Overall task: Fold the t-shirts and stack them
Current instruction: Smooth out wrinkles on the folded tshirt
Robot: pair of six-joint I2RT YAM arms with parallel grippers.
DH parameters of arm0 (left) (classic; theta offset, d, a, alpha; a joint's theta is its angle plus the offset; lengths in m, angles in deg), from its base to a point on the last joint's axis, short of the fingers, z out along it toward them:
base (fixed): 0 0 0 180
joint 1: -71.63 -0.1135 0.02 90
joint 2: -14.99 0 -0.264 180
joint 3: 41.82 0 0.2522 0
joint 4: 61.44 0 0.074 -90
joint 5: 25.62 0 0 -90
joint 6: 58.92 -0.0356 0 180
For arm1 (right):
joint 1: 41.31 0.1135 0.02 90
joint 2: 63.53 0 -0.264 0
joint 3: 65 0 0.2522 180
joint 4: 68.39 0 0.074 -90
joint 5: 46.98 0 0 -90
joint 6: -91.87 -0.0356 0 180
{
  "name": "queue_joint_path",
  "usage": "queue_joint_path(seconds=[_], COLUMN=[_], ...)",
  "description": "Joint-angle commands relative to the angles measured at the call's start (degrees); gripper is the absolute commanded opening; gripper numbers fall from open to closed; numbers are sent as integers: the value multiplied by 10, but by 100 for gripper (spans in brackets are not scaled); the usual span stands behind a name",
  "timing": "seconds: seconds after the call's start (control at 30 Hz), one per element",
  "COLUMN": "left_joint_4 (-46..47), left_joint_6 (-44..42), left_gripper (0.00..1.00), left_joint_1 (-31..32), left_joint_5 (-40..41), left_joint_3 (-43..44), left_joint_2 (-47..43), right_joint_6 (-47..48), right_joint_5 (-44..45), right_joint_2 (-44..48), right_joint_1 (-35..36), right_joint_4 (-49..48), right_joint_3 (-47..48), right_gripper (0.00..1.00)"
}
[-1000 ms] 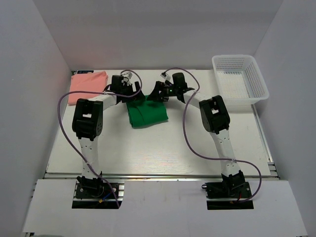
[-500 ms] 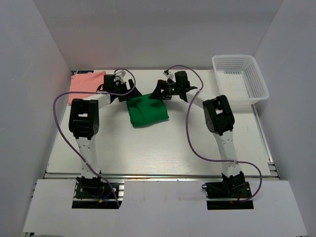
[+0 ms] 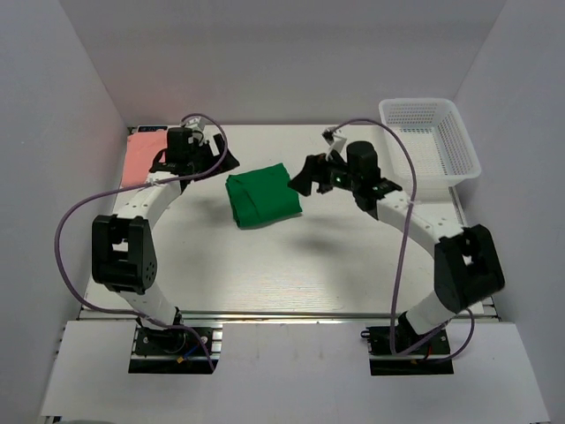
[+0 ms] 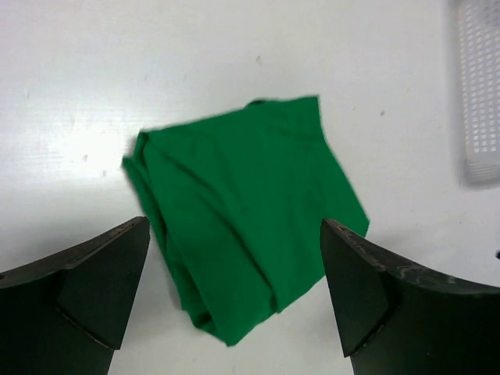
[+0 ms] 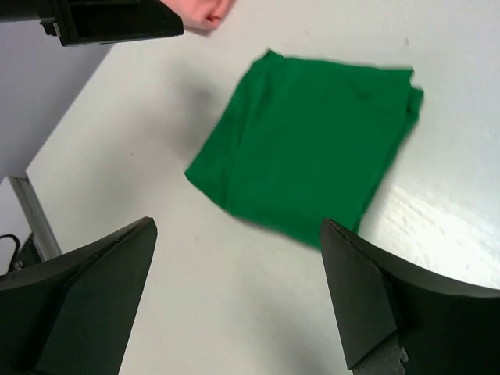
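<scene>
The green t-shirt is already folded square, so I should next lower my left gripper and bring it back onto the green t-shirt's edge that faces the pink t-shirt.
The green t-shirt lies folded into a rough square in the middle of the table, with nothing touching it. My left gripper hovers to its left, open and empty; in the left wrist view its jaws frame the green t-shirt from above. My right gripper hangs just right of the shirt, also open and empty. The right wrist view has the green t-shirt beyond my open right gripper. The folded pink t-shirt lies at the far left, partly behind the left arm.
A white mesh basket stands at the back right corner. White walls close in the table on three sides. Purple cables loop from both arms above the table surface.
Both grippers have drawn back from the green t-shirt, the left one leftward and the right one rightward. The shirt now lies uncovered, in the same place.
</scene>
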State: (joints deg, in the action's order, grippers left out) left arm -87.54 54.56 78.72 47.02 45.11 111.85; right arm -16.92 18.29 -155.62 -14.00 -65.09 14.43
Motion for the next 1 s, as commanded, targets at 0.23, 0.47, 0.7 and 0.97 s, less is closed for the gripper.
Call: queue_joint_path(seconds=[0.23,0.47,0.7,0.97], left_joint_4=[-5,98,129,154], left_joint_6=[27,44,44,37], left_gripper=[100,100,83,30], left_joint_1=[19,37,49,56], left_joint_5=[-9,-101,-113,-115], left_joint_3=[-90,-115,-127,-127], left_joint_2=[44,99,162,161], right_joint_6=[4,6,8,9], right_joint_5=[100,142,148,151], right_joint_2=[197,263,300,319], right_joint_1=[0,-1,-2,-2], right_joint_4=[6,46,56,64], right_joint_3=[-218,-259,-278,-285], right_gripper=[90,90,90,90])
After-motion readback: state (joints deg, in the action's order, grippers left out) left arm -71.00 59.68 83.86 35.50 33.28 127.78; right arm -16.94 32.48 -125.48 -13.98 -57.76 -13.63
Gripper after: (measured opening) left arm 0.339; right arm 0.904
